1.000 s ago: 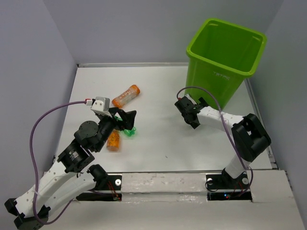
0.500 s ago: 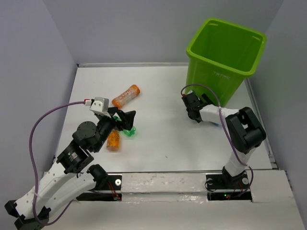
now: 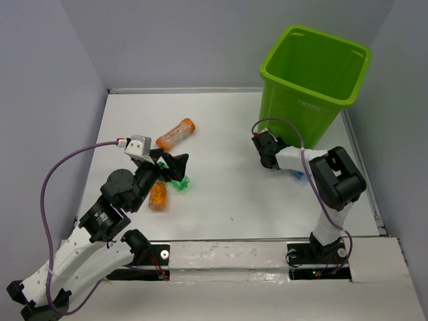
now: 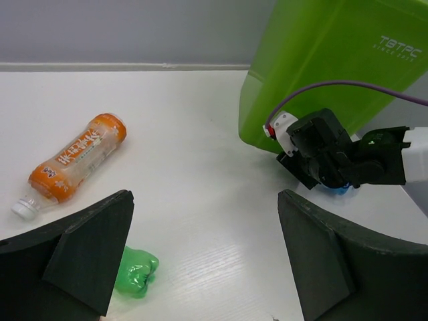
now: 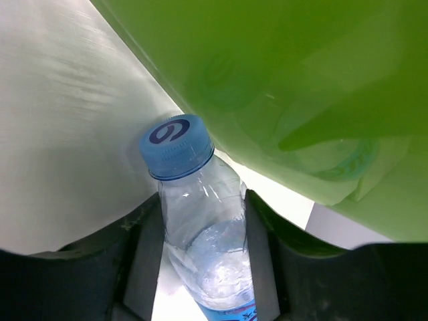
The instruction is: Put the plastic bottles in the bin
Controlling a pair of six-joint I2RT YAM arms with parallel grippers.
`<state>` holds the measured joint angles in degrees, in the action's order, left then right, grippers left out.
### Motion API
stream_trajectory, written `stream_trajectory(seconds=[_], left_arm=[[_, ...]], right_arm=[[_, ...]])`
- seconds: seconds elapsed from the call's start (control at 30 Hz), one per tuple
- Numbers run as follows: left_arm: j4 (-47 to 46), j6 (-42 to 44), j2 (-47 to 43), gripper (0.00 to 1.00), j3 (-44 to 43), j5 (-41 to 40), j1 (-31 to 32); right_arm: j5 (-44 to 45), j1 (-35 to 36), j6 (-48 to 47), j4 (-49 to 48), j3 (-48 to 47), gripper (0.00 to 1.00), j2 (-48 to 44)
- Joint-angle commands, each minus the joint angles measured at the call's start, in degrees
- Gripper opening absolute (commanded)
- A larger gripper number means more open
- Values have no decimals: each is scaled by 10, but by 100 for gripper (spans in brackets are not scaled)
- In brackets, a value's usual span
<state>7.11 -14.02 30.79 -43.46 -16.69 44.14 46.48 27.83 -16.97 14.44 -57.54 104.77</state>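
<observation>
My right gripper holds the bottle and will go up and outward over the bin's open top (image 3: 315,65) to release it, since the bin's rim is well above the bottle's cap.
A clear bottle (image 5: 200,234) with a blue cap (image 5: 175,147) sits between the fingers of my right gripper (image 5: 200,224), which is shut on its body. The cap lies close against the lower wall of the lime-green bin (image 5: 287,73). From above only a blue bit of this bottle (image 3: 299,174) shows under the folded right arm, at the foot of the bin (image 3: 314,73). My left gripper (image 3: 182,167) is open and empty, hovering over the green bottle (image 3: 180,183). One orange bottle (image 3: 176,134) lies behind it and another (image 3: 158,195) sits beside the left arm.
The left wrist view shows the orange bottle (image 4: 77,157), the green bottle (image 4: 134,271) by the left finger, and the bin (image 4: 321,60) with the right arm's wrist (image 4: 321,154) at its base. Grey walls enclose the white table (image 3: 227,194).
My right gripper has swung closer to the bin's base and shut on the clear bottle. The left arm has barely moved and stays open.
</observation>
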Motion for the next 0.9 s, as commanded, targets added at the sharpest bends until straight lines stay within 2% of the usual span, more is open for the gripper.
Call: stream_trajectory(seconds=[0.0, 0.17, 0.3, 0.43, 0.53, 0.6, 0.7, 0.87], left_arm=[[-26, 10, -4, 99, 8, -1, -4], [-25, 10, 0, 99, 8, -10, -5], [-23, 9, 4, 99, 9, -19, -5], [-23, 8, 14, 99, 9, -22, -11], [-17, 8, 28, 99, 6, -47, -22], [-8, 6, 37, 99, 1, -65, -28], [-4, 2, 59, 99, -1, -66, -48], [1, 6, 98, 99, -12, -76, -77]], right_arm=[[-4, 20, 78, 42, -10, 43, -5], [17, 120, 117, 82, -25, 32, -28], [41, 200, 162, 149, -71, 27, -64], [40, 266, 192, 218, -153, 25, -117], [-29, 298, 185, 222, -256, 21, -180], [-62, 298, 176, 204, -294, 20, -206], [-110, 298, 105, 111, -345, 20, -250], [-81, 288, -72, -80, -436, 20, -252]])
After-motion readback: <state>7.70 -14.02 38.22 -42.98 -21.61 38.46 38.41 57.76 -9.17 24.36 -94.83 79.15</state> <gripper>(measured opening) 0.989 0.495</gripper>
